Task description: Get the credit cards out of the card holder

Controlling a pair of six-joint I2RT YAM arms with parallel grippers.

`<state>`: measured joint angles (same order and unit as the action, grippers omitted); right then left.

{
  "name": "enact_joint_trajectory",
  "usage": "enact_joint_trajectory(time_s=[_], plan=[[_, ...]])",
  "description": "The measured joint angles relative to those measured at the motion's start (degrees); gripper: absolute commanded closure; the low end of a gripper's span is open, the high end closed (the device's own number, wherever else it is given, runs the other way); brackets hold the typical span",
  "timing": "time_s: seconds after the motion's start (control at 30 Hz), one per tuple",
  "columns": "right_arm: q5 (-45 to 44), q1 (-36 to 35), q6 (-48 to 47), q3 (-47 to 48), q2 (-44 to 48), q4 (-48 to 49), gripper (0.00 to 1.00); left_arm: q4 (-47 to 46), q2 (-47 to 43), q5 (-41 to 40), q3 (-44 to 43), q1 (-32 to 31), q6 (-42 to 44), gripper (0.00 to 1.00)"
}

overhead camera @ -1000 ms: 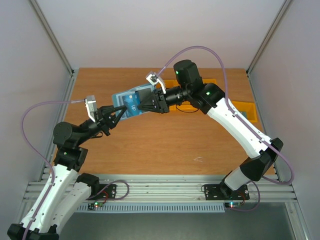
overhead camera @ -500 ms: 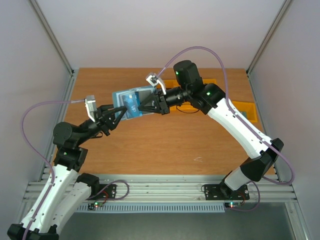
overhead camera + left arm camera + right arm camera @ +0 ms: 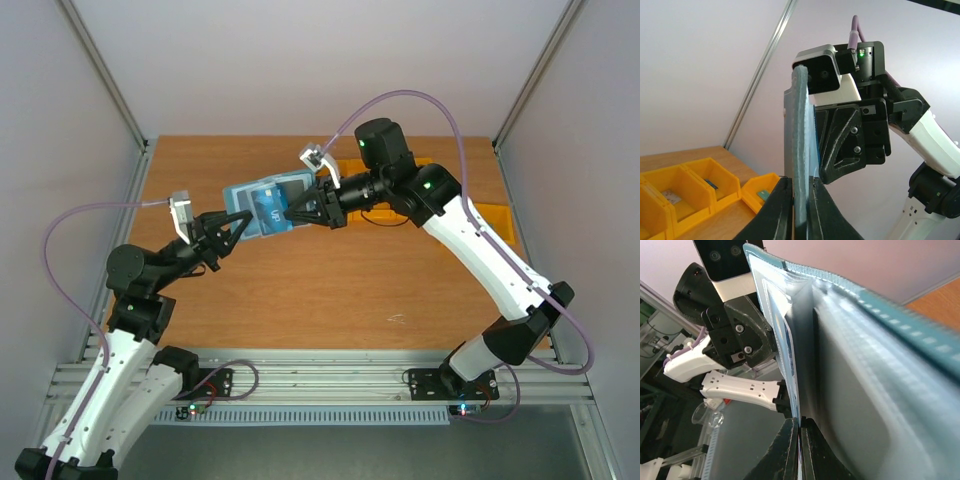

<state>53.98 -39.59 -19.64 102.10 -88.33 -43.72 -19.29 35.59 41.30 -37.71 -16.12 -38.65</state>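
The teal card holder (image 3: 248, 194) goes down with my left gripper onto the bare wood next for release, since it lies below, clear of the yellow bins.
The teal card holder (image 3: 248, 194) hangs unfolded in the air over the back left of the table, held between both arms. My left gripper (image 3: 237, 226) is shut on its lower left edge. In the left wrist view the holder (image 3: 801, 125) stands edge-on between the closed black fingers of that gripper (image 3: 800, 184). A blue credit card (image 3: 268, 209) with white print lies against the holder's open face. My right gripper (image 3: 294, 214) is shut on the card's right end. The right wrist view shows this gripper (image 3: 799, 426) pinching the thin card edge (image 3: 791, 375) beside the holder's clear pocket (image 3: 865, 370).
Yellow plastic bins (image 3: 492, 222) stand along the table's back right, partly behind the right arm; several bins (image 3: 695, 182) show in the left wrist view. The orange-brown table (image 3: 330, 290) lies below the raised holder. Metal frame posts stand at the back corners.
The right arm has shifted slightly to the right while its jaws stay on the card. The holder and left arm are almost where they were.
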Motion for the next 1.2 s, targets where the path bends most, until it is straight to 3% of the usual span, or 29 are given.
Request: enact_joint_trajectory(time_s=[0.1, 0.73, 0.97, 1.2], plan=[[-0.28, 0.04, -0.61, 0.20, 0.20, -0.87, 0.99, 0.17, 0.00, -0.26, 0.15, 0.02, 0.22, 1.00], [-4.85, 7.06, -5.20, 0.59, 4.28, -8.28, 0.99, 0.28, -0.02, -1.42, 0.79, 0.02, 0.55, 1.00], [-8.85, 14.12, -7.54, 0.59, 6.58, -13.42, 0.99, 2.51, 0.68, -5.81, 5.81, 0.00, 0.50, 1.00], [-12.83, 14.95, -9.42, 0.59, 8.81, -18.38, 0.99, 5.92, 8.92, -11.65, 12.20, 0.00, 1.64, 1.00]])
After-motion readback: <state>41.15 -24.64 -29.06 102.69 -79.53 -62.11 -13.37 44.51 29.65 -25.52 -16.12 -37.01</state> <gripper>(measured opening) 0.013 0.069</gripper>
